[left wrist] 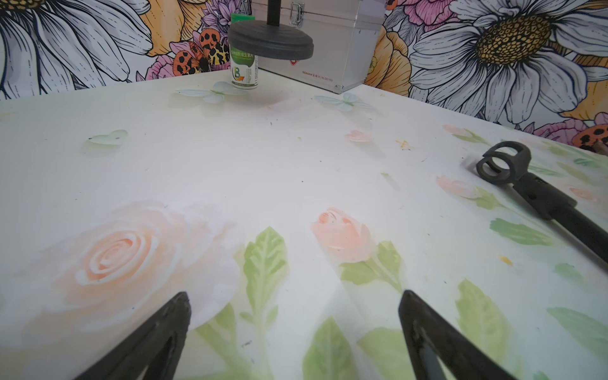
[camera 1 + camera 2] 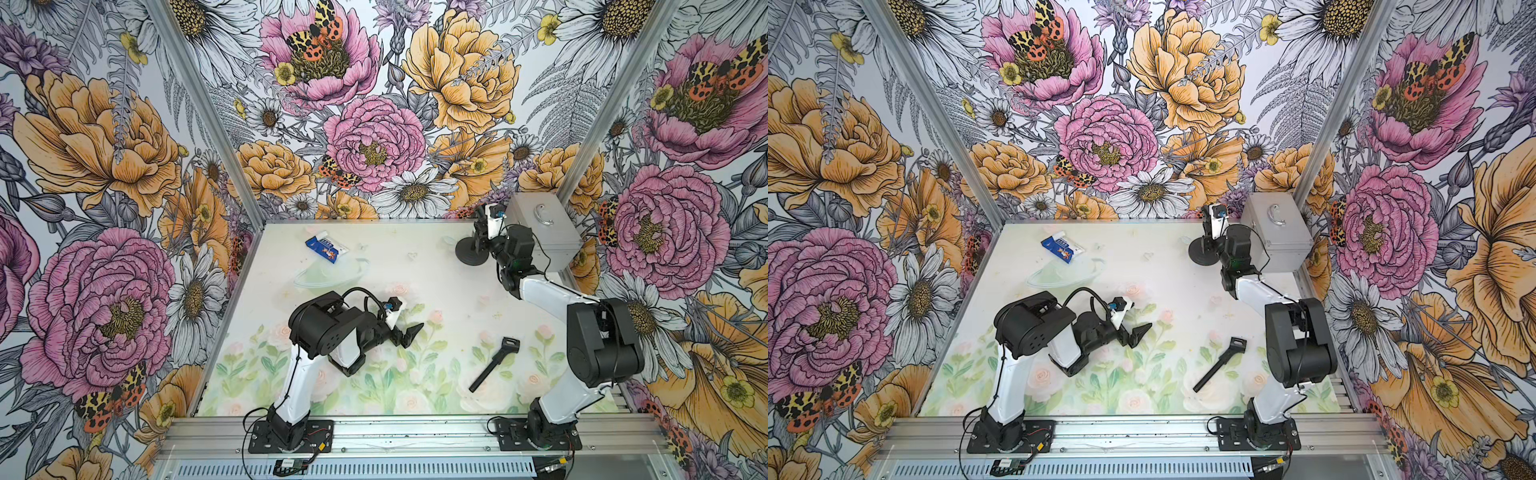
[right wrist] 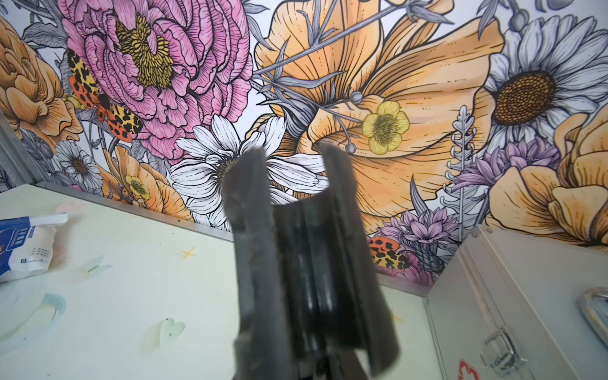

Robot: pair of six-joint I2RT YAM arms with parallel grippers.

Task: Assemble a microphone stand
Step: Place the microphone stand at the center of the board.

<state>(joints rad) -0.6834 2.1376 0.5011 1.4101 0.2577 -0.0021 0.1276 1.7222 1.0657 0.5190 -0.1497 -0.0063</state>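
My right gripper moves away from the metal case and down to the bare tabletop below it next and releases, since the base still hangs.
A round black base [image 2: 471,251] with a short upright post hangs a little above the table at the back right, seen in both top views [image 2: 1204,252] and in the left wrist view [image 1: 270,41]. My right gripper [image 2: 481,232] is shut on its post [image 3: 309,263], which fills the gap between the fingers [image 3: 250,204]. A black rod with a clip at one end [image 2: 494,362] lies flat on the table front right [image 2: 1219,365], beside my left gripper's view [image 1: 543,200]. My left gripper [image 2: 411,334] hovers open and empty over mid-table [image 1: 294,296].
A silver metal case [image 2: 540,232] stands in the back right corner, just right of the lifted base. A white and green bottle [image 1: 244,67] stands in front of it. A blue and white packet [image 2: 326,248] lies back left.
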